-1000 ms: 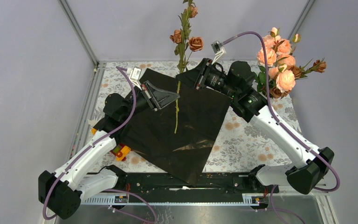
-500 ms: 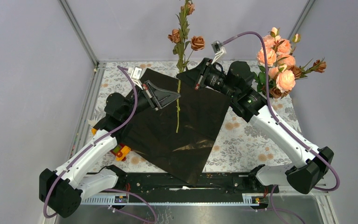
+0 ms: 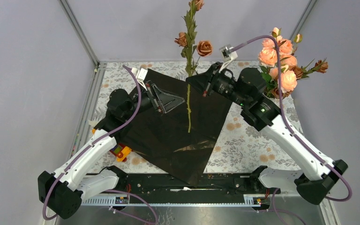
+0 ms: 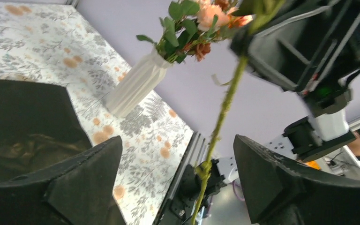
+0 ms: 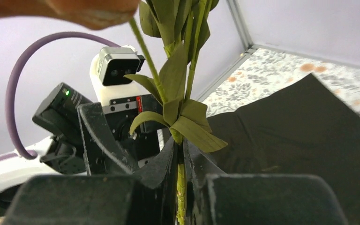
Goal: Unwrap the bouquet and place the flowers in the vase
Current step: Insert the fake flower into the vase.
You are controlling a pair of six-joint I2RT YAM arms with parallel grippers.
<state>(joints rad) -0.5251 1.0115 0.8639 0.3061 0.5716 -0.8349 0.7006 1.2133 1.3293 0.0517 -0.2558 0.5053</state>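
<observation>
Next I should swing my right gripper right in the top view over the vase's opening, then lower and release the flower's stem, since only that gripper holds it.
The bouquet's black wrapping paper [image 3: 178, 131] lies spread flat on the table. My right gripper [image 3: 191, 80] is shut on one flower's thin green stem [image 3: 188, 112], just under its leaves [image 5: 187, 122], and holds it above the paper. Its brownish roses [image 3: 204, 48] point toward the back wall. My left gripper [image 3: 176, 97] stands open just left of the stem. In the left wrist view the stem [image 4: 222, 112] crosses between the spread fingers [image 4: 262, 173] without touching them. The white ribbed vase [image 4: 136, 84] holds peach-pink flowers [image 3: 279, 61] at the back right; from above my right arm hides the vase.
A colourful toy-block car [image 3: 122, 151] sits by the paper's left edge, near my left arm. The floral tablecloth [image 3: 253, 140] shows to the right of the paper. Grey walls with metal corner posts [image 3: 77, 30] close in the back.
My left gripper has opened and let go of the stem. My right gripper has closed on it and carried the flower a little to the right.
</observation>
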